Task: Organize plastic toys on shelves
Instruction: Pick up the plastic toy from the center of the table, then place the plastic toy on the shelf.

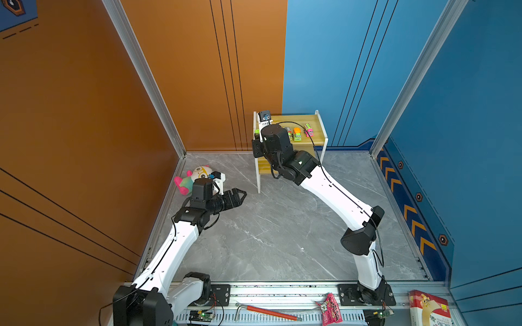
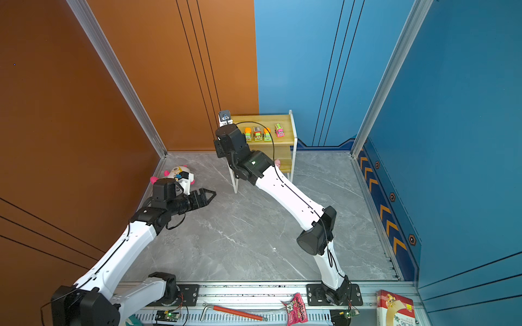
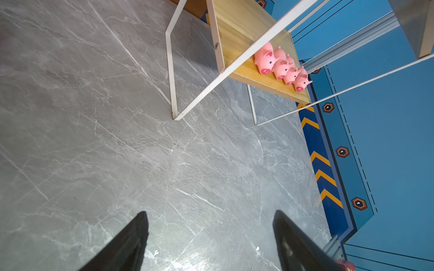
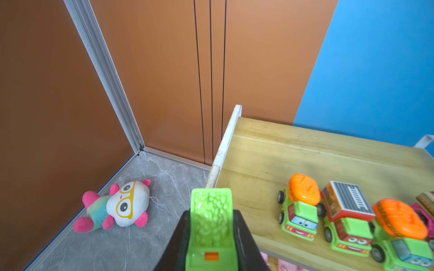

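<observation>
I will lower my right gripper outward past the white rail and release the green truck [image 4: 211,225] on the empty, bare board beside the orange-and-green one.
The shelves [image 1: 293,120] stand against the back wall in both top views. Several toy trucks line the top board [image 4: 293,150]: an orange-and-green one [image 4: 299,208], a red-roofed one [image 4: 347,215], another orange one [image 4: 399,234] and a pink one [image 2: 279,130]. My right gripper [image 4: 211,212] is shut on a green truck [image 4: 211,225] at the board's left end, by the white frame rail. I cannot tell whether the truck touches the board. Several pink pigs [image 3: 280,66] stand in a row on the lower board [image 3: 239,35]. My left gripper [image 3: 210,212] hangs open over bare floor.
A white-headed plush doll [image 1: 197,175] with pink limbs lies in the back left corner, behind the left wrist. On the front rail lie a red-handled tool [image 1: 271,312], a pink packet [image 1: 329,310] and a red-and-white box [image 1: 429,309]. Walls close in on three sides.
</observation>
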Robot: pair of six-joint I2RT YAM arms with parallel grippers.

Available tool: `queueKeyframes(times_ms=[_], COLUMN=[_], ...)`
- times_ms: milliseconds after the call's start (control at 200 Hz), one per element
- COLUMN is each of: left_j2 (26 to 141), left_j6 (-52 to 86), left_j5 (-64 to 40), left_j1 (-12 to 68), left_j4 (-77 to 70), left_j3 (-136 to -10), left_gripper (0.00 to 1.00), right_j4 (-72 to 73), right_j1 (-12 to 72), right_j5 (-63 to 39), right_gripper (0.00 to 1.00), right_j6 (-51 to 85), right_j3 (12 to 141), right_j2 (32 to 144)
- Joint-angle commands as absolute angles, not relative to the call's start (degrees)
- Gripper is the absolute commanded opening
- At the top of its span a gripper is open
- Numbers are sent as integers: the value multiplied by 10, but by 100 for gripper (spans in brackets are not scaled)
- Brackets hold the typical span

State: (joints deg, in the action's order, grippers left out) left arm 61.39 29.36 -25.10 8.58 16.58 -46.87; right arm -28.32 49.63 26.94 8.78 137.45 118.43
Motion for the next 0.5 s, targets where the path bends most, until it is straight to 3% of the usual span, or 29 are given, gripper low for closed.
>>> queueKeyframes(times_ms=[0, 496], left_j2=[611, 613], left_j6=[283, 284], left_j5=[-251, -251], left_j1=[90, 90], left_j4=[179, 179], left_j3=[-473, -473], left_gripper=[84, 84], right_j4=[-282, -278], right_j1=[486, 461], right_j5=[302, 298], right_gripper=[20, 21], right_j6=[88, 109], right_j3=[1395, 1418], right_j2=[1204, 1241])
